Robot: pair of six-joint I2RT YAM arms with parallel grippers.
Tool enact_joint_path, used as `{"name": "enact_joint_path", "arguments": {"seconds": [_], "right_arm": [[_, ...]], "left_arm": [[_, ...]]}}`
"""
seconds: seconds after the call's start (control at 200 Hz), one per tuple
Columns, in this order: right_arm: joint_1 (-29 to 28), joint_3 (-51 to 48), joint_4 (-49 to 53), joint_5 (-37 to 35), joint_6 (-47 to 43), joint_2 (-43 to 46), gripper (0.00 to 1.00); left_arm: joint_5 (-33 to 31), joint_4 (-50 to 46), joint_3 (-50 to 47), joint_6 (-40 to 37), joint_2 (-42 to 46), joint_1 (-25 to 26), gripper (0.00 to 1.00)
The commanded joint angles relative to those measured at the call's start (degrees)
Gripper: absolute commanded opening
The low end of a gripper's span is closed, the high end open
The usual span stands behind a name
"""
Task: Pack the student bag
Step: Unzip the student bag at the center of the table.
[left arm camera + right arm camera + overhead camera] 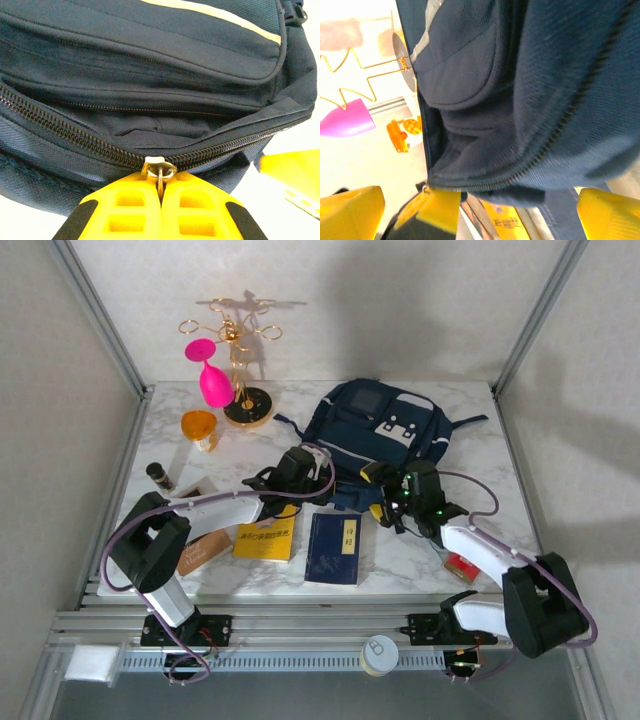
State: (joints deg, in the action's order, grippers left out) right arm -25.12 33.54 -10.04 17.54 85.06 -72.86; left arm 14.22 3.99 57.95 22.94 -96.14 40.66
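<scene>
My left gripper holds the metal zipper pull on the bag's near zip (75,135), so next it needs to pull it toward the yellow book and then let go.
The student bag (375,435), a large navy backpack with pale stripes and a white patch, lies at the back middle of the marble table. My left gripper (300,477) is at the bag's near left edge. In the left wrist view its yellow fingers (130,205) are shut on the metal zipper pull (160,172), where the open zip (75,135) meets the closed stretch. My right gripper (393,498) is at the bag's near right edge. Its jaws stand wide open, with the bag's zip edge (520,165) hanging between the fingertips (607,212) and nothing gripped.
A yellow book (265,538) and a flat navy book (335,547) lie in front of the bag. A gold stand (240,360), pink goblet (212,382), orange cup (199,427) and small dark bottle (159,476) are at the back left. A red item (461,567) lies near right.
</scene>
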Motion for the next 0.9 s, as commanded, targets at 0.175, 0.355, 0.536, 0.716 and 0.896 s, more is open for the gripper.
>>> {"name": "enact_joint_path", "arguments": {"seconds": [0.175,0.355,0.536,0.716,0.896], "right_arm": [[-2.62,6.53,-6.75,-9.26,7.13,-13.09,0.84],[-2.57,12.34,-3.23,-8.62,-0.45,-19.4,0.45],[-2.65,16.11,-0.01,-6.67,-12.47,-20.53,0.09],[-0.77,17.99,11.63,-6.99,-31.15,-17.05,0.0],[8.97,17.04,19.31,-3.16,-46.23,-13.93,0.0]], "left_arm": [[0.85,0.77,4.69,-0.76,-0.08,1.43,0.0],[0.01,0.06,4.04,-0.8,1.69,1.87,0.0],[-3.45,-2.16,2.29,-0.5,3.94,1.79,0.0],[-10.89,-4.91,-1.85,1.57,8.68,0.98,0.0],[-9.66,-5.44,-5.53,2.44,10.56,-2.09,0.0]]}}
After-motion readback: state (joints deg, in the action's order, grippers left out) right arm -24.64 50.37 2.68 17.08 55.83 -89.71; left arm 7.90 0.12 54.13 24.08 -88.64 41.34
